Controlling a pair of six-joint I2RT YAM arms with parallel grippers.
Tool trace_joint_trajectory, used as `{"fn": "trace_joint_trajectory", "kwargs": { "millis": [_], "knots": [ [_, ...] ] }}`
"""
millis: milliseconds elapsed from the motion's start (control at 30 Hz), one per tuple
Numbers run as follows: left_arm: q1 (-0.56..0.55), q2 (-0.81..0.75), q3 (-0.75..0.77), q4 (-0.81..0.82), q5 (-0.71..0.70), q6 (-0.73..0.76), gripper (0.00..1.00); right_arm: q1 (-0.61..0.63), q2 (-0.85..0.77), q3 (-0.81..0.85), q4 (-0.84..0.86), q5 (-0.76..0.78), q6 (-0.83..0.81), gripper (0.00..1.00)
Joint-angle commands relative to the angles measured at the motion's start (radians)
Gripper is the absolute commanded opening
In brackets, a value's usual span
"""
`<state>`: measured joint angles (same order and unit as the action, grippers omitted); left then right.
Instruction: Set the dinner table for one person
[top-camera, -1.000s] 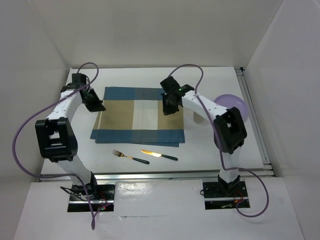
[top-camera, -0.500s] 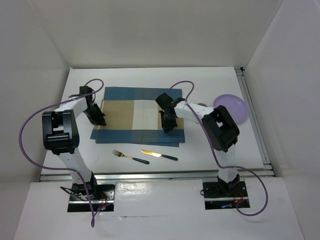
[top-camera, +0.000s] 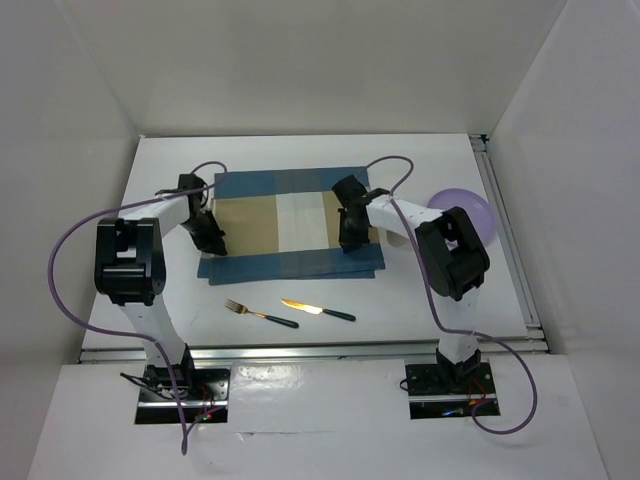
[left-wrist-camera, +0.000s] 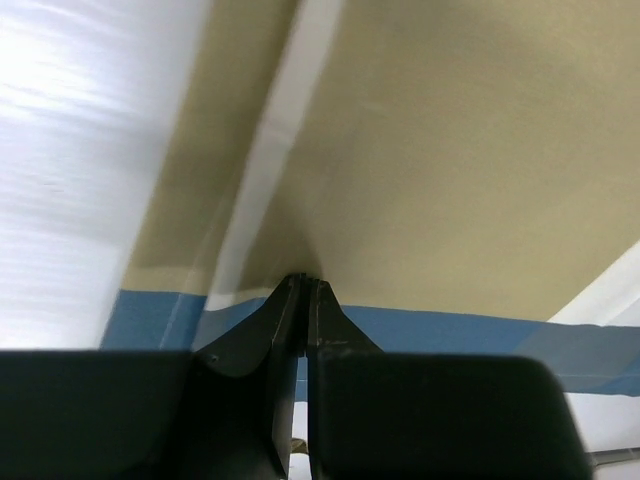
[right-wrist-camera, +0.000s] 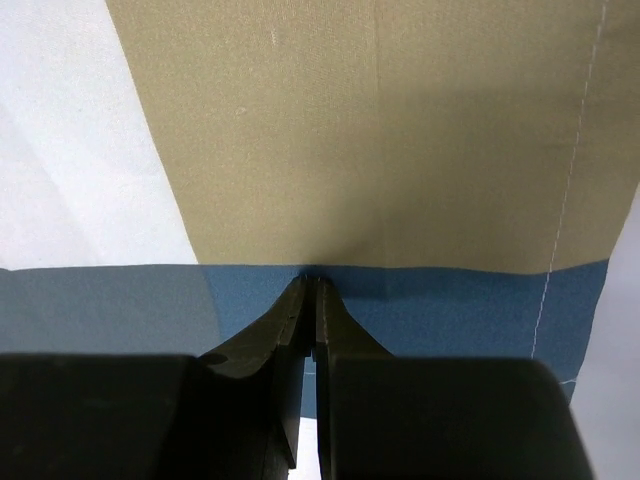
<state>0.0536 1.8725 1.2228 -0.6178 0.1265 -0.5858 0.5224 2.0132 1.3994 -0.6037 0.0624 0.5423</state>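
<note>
I will next slide my right gripper's pinched part of the placemat to the right in the top view (top-camera: 368, 248) and slightly back, then open, because the placemat (top-camera: 290, 215) is off-centre between the arm bases.
The blue-and-tan checked placemat (top-camera: 290, 215) lies flat on the white dinner table (top-camera: 430, 300). My left gripper (top-camera: 213, 243) is shut on the mat's near left part; in the left wrist view the closed jaws (left-wrist-camera: 303, 282) pinch the cloth (left-wrist-camera: 450, 150) at the tan-blue border. My right gripper (top-camera: 350, 240) is shut on the mat's near right part; in the right wrist view the closed jaws (right-wrist-camera: 312, 282) pinch the cloth (right-wrist-camera: 350, 130) where tan meets blue. A fork (top-camera: 258, 314) and a knife (top-camera: 318, 310) lie on the table in front of the mat.
A purple plate (top-camera: 465, 213) sits at the right of the table, close to the right arm's elbow. Silver rails run along the table's right edge (top-camera: 508, 240) and near edge (top-camera: 300, 350). White walls enclose the table on three sides.
Both grippers have moved right, the right one also a little farther away, with the placemat pinched, so the mat has slid to the right. The fork, knife and plate have not moved.
</note>
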Motion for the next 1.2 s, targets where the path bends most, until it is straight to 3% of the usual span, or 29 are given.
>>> {"fn": "trace_joint_trajectory", "kwargs": {
  "millis": [0,700,933,1033,1133,1167],
  "knots": [
    [-0.04,0.034,0.029,-0.002,-0.007,-0.017,0.17,-0.015,0.033,-0.109,-0.05,0.129,-0.004,0.08],
    [-0.061,-0.015,0.0,-0.02,-0.056,-0.017,0.15,-0.015,-0.1,-0.339,-0.019,0.08,0.061,0.08],
    [-0.09,-0.035,0.0,-0.02,-0.037,-0.017,0.15,-0.015,-0.157,-0.277,-0.079,0.125,0.071,0.08],
    [-0.101,-0.059,0.0,-0.03,-0.037,-0.017,0.16,-0.006,-0.223,-0.17,-0.132,0.134,0.062,0.13],
    [-0.101,-0.069,0.023,-0.04,-0.059,-0.017,0.16,0.004,-0.312,-0.05,-0.174,0.184,0.039,0.27],
    [-0.101,-0.069,0.033,-0.051,-0.068,-0.017,0.17,0.016,-0.332,-0.021,-0.191,0.21,0.039,0.37]
  ]
}}
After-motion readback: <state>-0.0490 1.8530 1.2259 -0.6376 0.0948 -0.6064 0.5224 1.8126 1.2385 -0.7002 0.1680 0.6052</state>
